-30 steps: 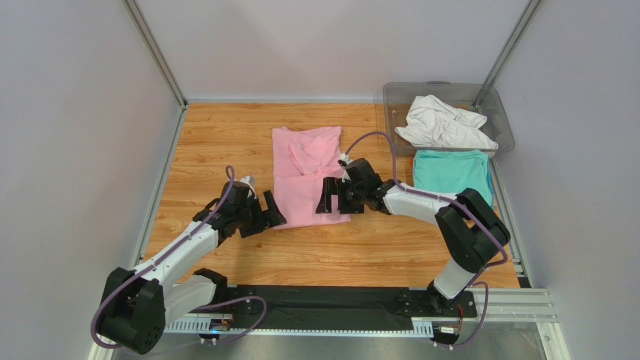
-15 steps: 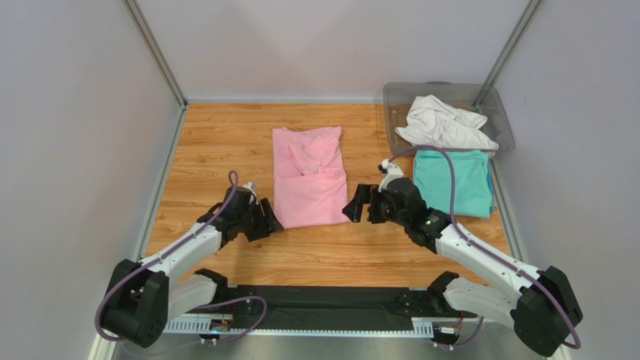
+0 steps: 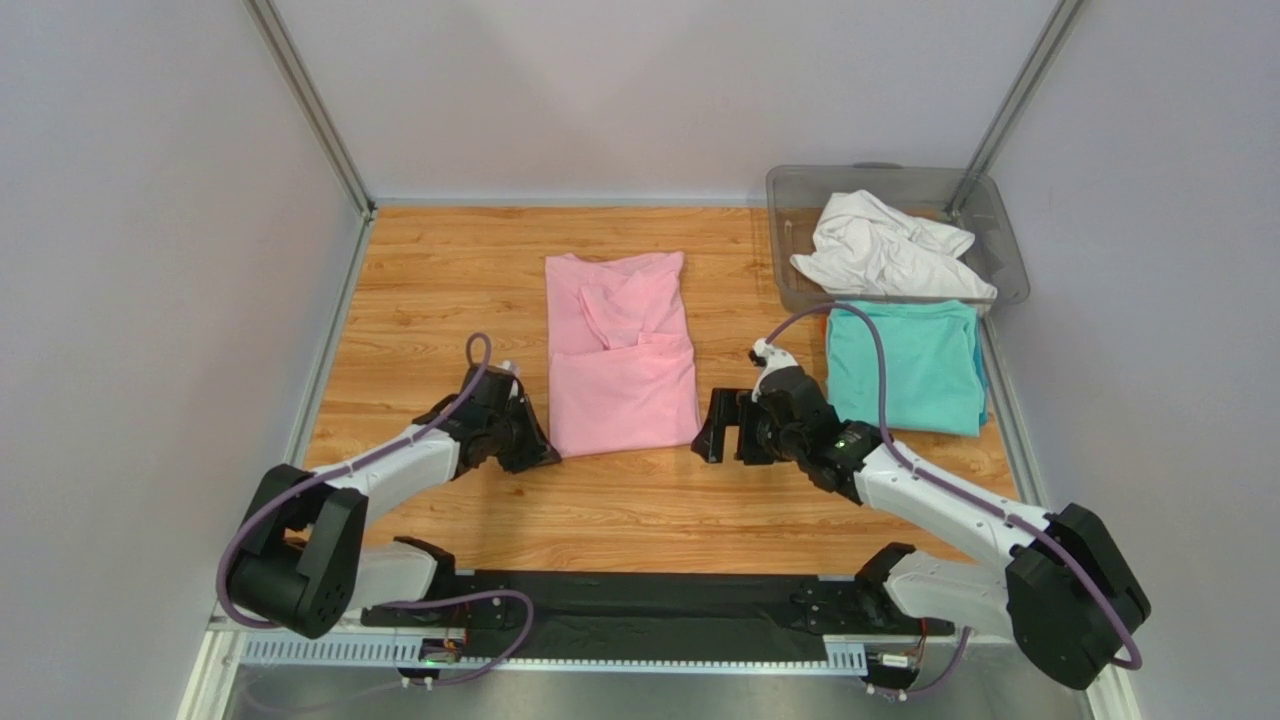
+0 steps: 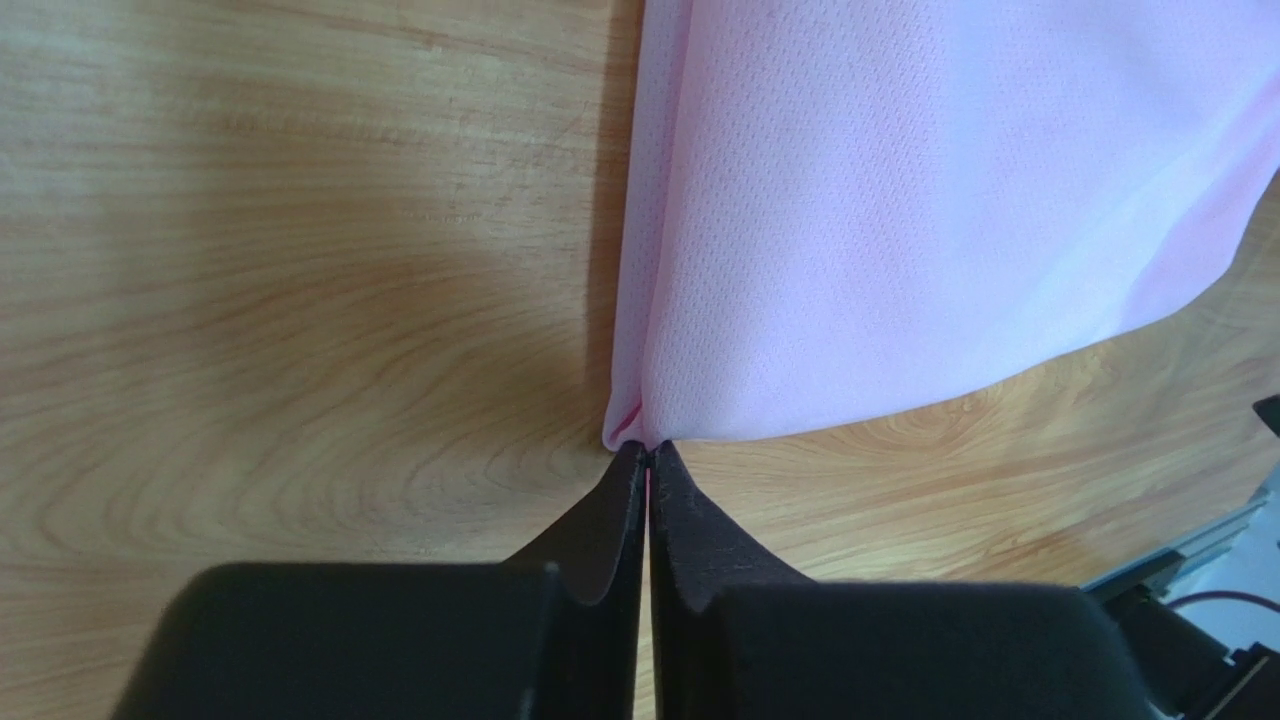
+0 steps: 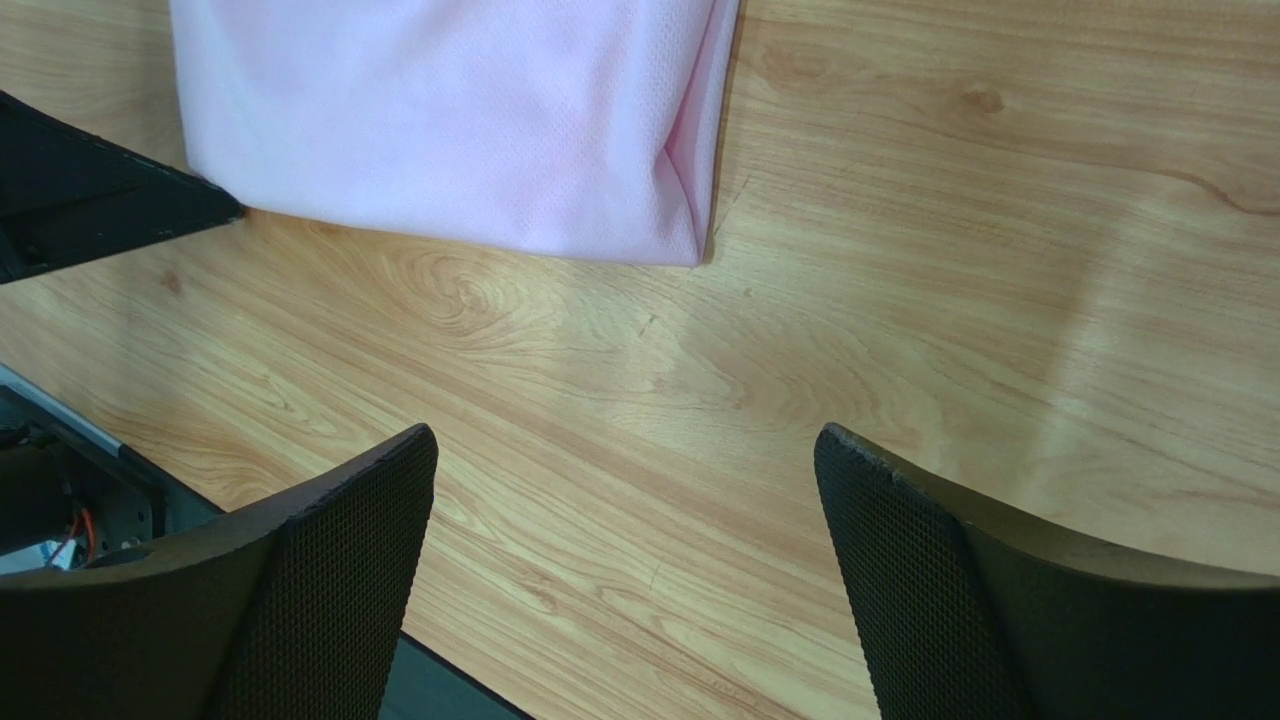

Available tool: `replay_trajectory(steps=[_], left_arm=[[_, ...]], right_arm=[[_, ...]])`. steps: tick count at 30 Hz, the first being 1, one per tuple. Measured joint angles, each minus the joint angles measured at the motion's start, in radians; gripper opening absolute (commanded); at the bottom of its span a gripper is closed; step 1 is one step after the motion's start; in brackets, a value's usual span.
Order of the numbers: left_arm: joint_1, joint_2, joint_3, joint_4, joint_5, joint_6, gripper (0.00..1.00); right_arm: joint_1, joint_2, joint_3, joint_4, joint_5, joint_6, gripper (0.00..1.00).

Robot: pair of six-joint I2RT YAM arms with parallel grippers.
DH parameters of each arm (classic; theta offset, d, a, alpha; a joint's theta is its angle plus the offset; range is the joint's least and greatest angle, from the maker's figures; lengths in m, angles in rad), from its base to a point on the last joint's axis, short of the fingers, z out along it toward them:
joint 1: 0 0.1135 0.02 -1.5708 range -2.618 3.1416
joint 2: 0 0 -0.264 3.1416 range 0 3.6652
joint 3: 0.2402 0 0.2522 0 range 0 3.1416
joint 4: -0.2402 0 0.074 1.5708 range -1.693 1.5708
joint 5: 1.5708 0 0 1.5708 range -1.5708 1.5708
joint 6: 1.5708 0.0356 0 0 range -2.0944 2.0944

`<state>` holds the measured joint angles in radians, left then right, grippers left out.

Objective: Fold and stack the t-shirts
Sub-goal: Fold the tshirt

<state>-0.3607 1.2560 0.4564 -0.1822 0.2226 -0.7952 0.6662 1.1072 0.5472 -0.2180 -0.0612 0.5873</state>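
Observation:
The free near corner [image 3: 693, 438] of the pink t-shirt [image 3: 616, 353] lies below and outward of my right gripper's open fingers, so I will next lower that gripper outward onto it.
The light pink t-shirt [image 3: 616, 353] lies folded into a tall rectangle on the wooden table [image 3: 436, 285]. My left gripper [image 3: 541, 447] sits at its near left corner. In the left wrist view the jaws [image 4: 646, 458] are shut, pinching the puckered corner of the pink t-shirt [image 4: 902, 195]. My right gripper [image 3: 723, 435] stands open over bare wood just right of the shirt's near right corner, holding nothing [image 5: 625, 438]. That corner of the pink t-shirt [image 5: 451, 105] lies ahead of it. The teal t-shirt [image 3: 906, 365] lies folded at the right. The white t-shirt [image 3: 887, 248] is crumpled in the bin.
The clear grey bin [image 3: 789, 188] stands at the back right corner, its near edge overlapped by the teal shirt. Metal frame rails run along the table's left and right edges. The black base plate [image 3: 646, 608] lies at the near edge.
My left gripper has closed on the pink shirt's near left corner. My right gripper has drawn back off the shirt toward the near right and stays open.

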Motion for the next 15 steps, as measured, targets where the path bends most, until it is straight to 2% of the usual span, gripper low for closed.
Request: replay_trajectory(steps=[4, 8, 15], left_arm=[[0.000, 0.027, 0.011, 0.015, 0.004, -0.003, 0.00], [0.000, 0.038, 0.012, 0.035, 0.013, -0.002, 0.00], [0.000, 0.033, 0.000, 0.061, 0.015, 0.001, 0.00]], right_arm=[[0.000, 0.064, 0.000, 0.013, 0.000, -0.004, 0.93], [0.000, 0.157, 0.010, 0.025, 0.000, -0.005, 0.86], [0.000, 0.331, 0.113, 0.079, 0.006, -0.006, 0.80]])
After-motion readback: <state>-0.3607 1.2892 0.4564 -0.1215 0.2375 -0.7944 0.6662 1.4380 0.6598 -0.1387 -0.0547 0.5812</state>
